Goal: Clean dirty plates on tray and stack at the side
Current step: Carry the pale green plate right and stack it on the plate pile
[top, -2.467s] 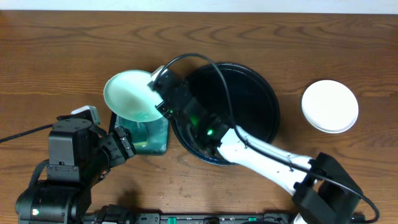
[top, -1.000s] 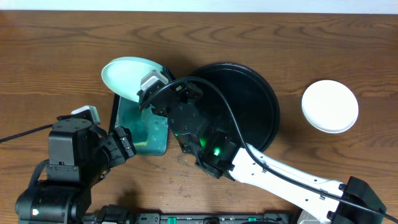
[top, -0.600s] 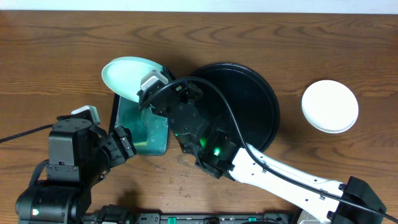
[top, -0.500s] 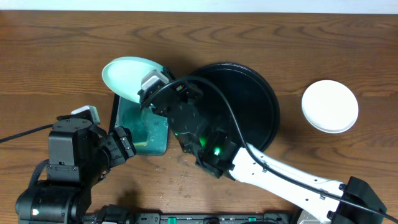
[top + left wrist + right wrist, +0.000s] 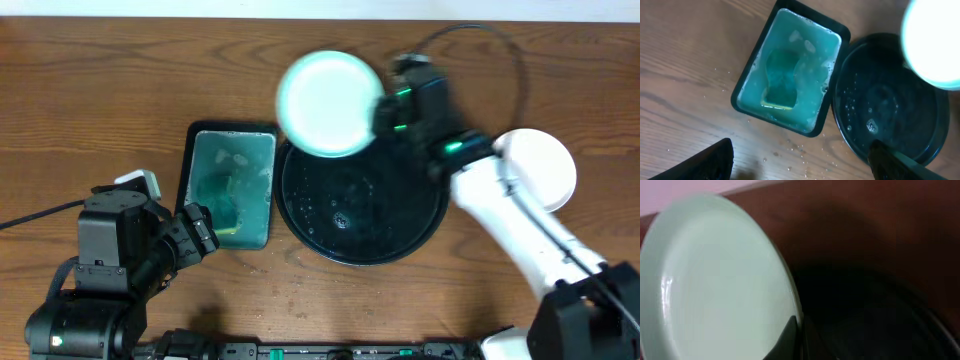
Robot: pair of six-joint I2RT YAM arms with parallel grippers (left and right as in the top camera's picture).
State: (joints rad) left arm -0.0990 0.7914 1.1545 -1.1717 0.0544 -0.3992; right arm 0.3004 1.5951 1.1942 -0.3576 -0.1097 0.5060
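The right gripper needs to swing back and to the right in the overhead view next, then lower the pale-mint plate onto the white plates.
My right gripper (image 5: 384, 108) is shut on the rim of a plain pale-mint plate (image 5: 328, 103) and holds it in the air over the far left edge of the round black tray (image 5: 420, 215). The same plate fills the left of the right wrist view (image 5: 715, 280), pinched at its edge by my fingers (image 5: 799, 335). The tray holds only water drops. White plates (image 5: 548, 172) lie stacked on the table at the right. My left gripper (image 5: 800, 165) is open and empty, high over the wood in front of the tray (image 5: 940, 140).
A rectangular black tray with teal-green water (image 5: 232, 185) stands left of the round tray, with a sponge (image 5: 780, 87) in it. Water drops speckle the wood (image 5: 790, 147) in front of it.
My right arm has moved the plate away from above the rectangular tray and swung it right and back, above the round tray's far left edge. The left arm has not moved.
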